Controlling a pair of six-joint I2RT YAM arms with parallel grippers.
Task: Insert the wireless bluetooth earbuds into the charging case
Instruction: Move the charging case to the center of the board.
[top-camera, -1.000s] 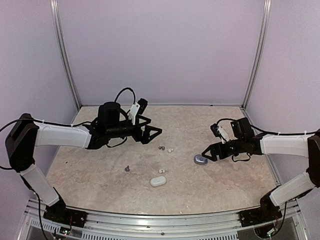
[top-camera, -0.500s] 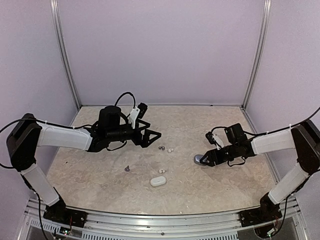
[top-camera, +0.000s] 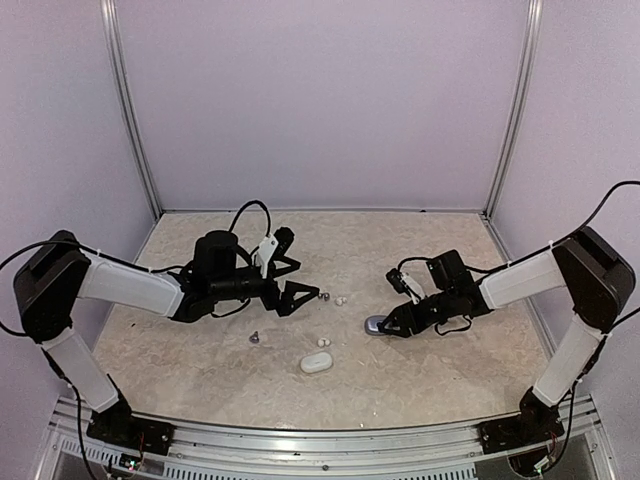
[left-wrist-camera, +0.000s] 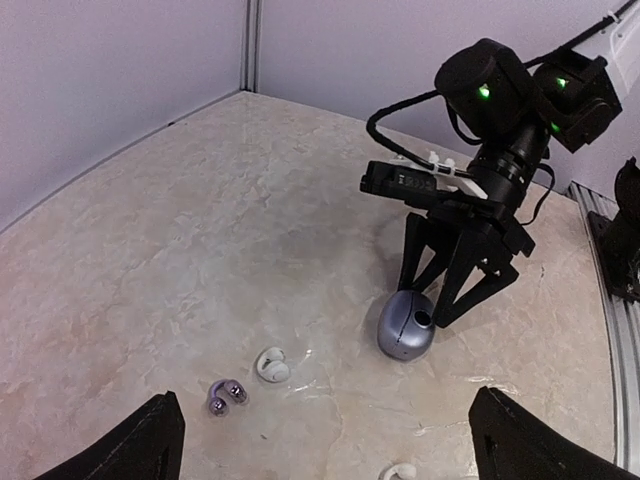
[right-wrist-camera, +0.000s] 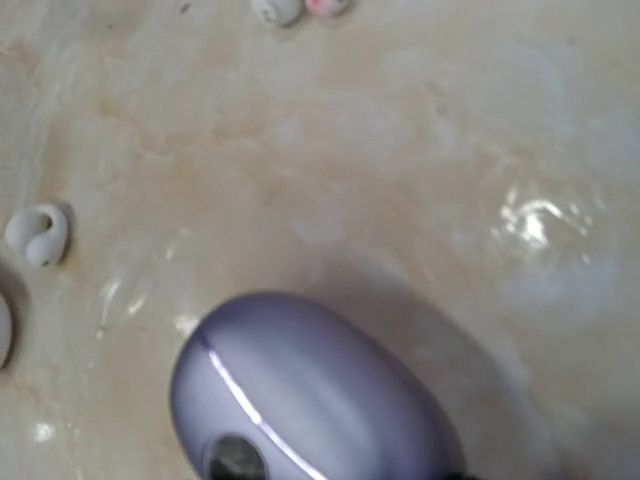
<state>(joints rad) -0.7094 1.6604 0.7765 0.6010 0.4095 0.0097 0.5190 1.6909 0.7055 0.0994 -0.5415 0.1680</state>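
My left gripper is open and will next move down past the side-by-side earbuds, with its fingers on both sides of the facing end of the purple-grey charging case (top-camera: 377, 324).
The purple-grey charging case (top-camera: 377, 324) lies on the table, closed, and shows in the left wrist view (left-wrist-camera: 405, 325) and large in the right wrist view (right-wrist-camera: 310, 390). My right gripper (top-camera: 390, 322) stands just right of it, fingers (left-wrist-camera: 470, 285) shut on its right end. A dark earbud (top-camera: 323, 295) and a white earbud (top-camera: 340, 299) lie side by side, and show in the left wrist view as dark (left-wrist-camera: 225, 396) and white (left-wrist-camera: 272, 366). My left gripper (top-camera: 303, 291) is open and empty just left of them. Another white earbud (top-camera: 323, 342) and another dark earbud (top-camera: 254, 337) lie nearer.
A closed white case (top-camera: 316, 363) lies toward the front, below the near white earbud. The enclosure's lilac walls and metal posts (top-camera: 512, 110) bound the table at the back and sides.
My right arm has reached left and the purple-grey case has slid left with its gripper. My left gripper has dropped closer to the pair of earbuds.
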